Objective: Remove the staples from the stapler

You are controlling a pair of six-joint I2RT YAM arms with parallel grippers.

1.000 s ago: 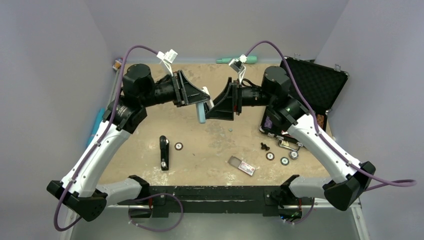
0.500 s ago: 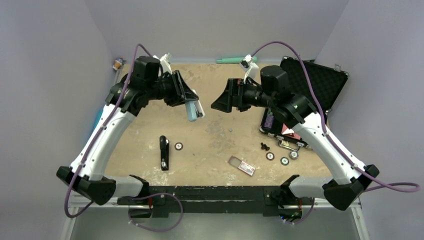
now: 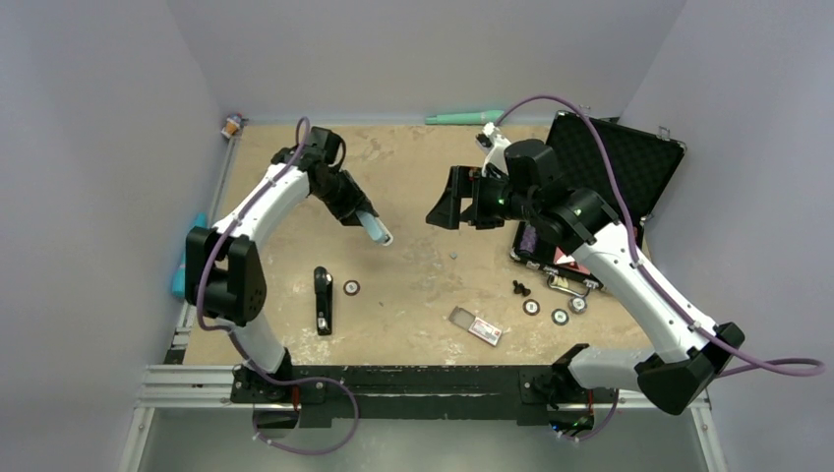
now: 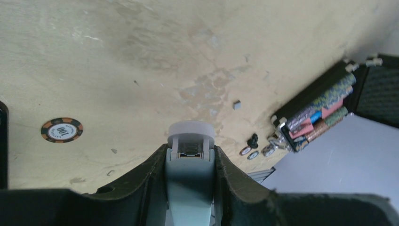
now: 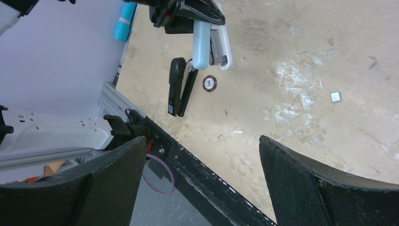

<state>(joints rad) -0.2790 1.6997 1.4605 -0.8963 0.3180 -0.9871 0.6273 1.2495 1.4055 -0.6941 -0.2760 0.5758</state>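
Note:
The grey staples are out, so the left gripper will next lower the stapler (image 3: pixel 375 227) onto empty table to the left in the top view.
My left gripper (image 3: pixel 359 211) is shut on a pale blue stapler (image 3: pixel 375 227) with a white base, held above the table's middle left. In the left wrist view the stapler (image 4: pixel 190 179) fills the gap between the jaws of the left gripper (image 4: pixel 190 151), its front end pointing at the table. A small grey bit of staples (image 3: pixel 453 253) lies on the table between the arms; it shows too in the wrist views (image 4: pixel 236 106) (image 5: pixel 335 97). My right gripper (image 3: pixel 445 200) hangs open and empty to the stapler's right. In its own view the right gripper (image 5: pixel 201 141) faces the stapler (image 5: pixel 202 41).
A black hinged tool (image 3: pixel 323 300) and a poker chip (image 3: pixel 351 287) lie at front left. A small clear box (image 3: pixel 476 327), a black screw-like piece (image 3: pixel 520 288) and three chips (image 3: pixel 559 317) sit front right. An open black case (image 3: pixel 615 167) stands at right, a teal pen (image 3: pixel 462 118) at the back.
The two grippers were together at the stapler; the right one has drawn back to the right. The left arm has swung round, carrying the stapler a little left and lower.

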